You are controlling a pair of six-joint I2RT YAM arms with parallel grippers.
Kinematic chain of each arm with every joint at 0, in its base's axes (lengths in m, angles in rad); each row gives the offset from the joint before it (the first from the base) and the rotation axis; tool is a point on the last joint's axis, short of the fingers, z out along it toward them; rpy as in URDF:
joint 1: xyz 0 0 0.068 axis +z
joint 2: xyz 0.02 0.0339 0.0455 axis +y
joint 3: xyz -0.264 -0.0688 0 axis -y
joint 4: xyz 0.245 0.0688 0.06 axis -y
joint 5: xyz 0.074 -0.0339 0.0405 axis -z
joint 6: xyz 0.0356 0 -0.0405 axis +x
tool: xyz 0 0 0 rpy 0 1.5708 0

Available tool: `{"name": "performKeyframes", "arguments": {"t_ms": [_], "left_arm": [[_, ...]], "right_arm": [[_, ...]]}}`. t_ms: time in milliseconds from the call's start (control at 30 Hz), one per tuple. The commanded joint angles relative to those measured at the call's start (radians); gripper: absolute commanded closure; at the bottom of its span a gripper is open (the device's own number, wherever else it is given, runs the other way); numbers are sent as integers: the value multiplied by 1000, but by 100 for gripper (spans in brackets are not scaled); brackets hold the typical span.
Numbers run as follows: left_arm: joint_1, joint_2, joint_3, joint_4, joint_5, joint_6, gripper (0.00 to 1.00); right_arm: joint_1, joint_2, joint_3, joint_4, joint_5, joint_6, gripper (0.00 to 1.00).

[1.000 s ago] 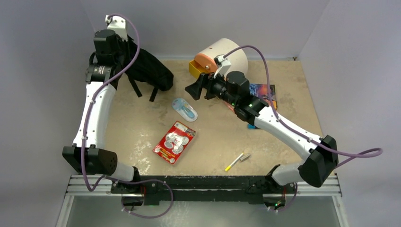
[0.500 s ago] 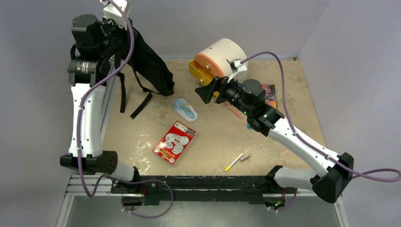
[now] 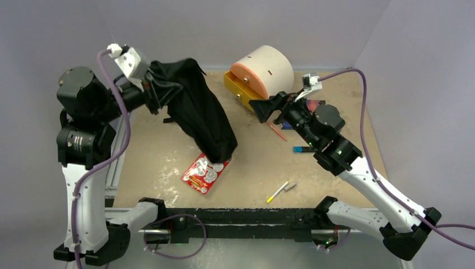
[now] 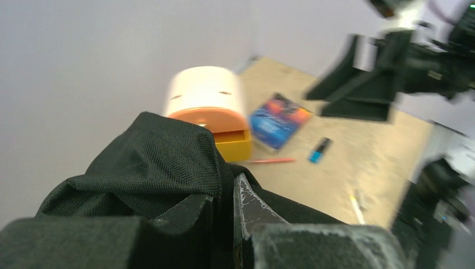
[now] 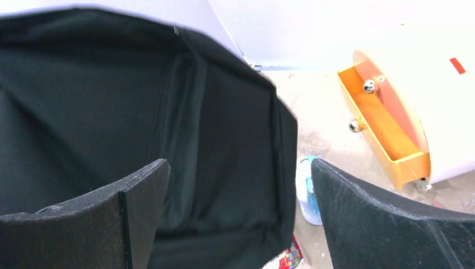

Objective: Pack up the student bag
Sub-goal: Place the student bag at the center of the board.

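Observation:
My left gripper should next bring the bag's fabric toward the open right gripper, then down to the tabletop and let go of it, because the bag is hanging in the air.
The black student bag hangs in the air from its top edge and droops towards the table middle. Its lower end rests over a red blister pack. My left gripper is shut on the bag's fabric; the left wrist view shows black cloth pinched between the fingers of this gripper. My right gripper is open and empty, right of the bag and pointing at it. In the right wrist view the bag fills the space beyond the wide-open gripper.
A cream drawer box with an open yellow drawer stands at the back. A red pencil, a blue marker and a yellow pen lie on the table. A blue-white packet lies by the bag. A book lies right of the box.
My left arm lifted the bag off the back left corner and swung it right over the table middle, covering the blue-white packet. My right gripper drew back to the right.

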Motion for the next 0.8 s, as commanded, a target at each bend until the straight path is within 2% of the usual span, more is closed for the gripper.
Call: {"name": "performKeyframes", "arguments": {"t_ms": [0,67,133,333,400,500,633,767], "left_arm": [[-21,-49,-83,255,432,-141,100],[-31,-51,-128,366,573,-239,100],[-48,-47,-147,440,651,-307,100],[-94,-5,-127,427,683,-302,100],[-94,25,-111,297,607,-191,100],[-94,86,-123,69,368,-53,100],[-94,133,-299,54,41,6,100],[-94,203,-394,57,-104,48,100]], "right_arm": [[2,-41,8,-8,50,-10,1],[1,-58,2,-12,60,-9,1],[1,-75,-8,-18,70,-2,1],[1,-123,-63,-17,102,36,1],[1,-129,-73,-21,108,44,1],[1,-132,-84,-33,116,52,1],[1,-137,-111,-50,138,60,1],[1,-124,-135,-70,141,60,1]]}}
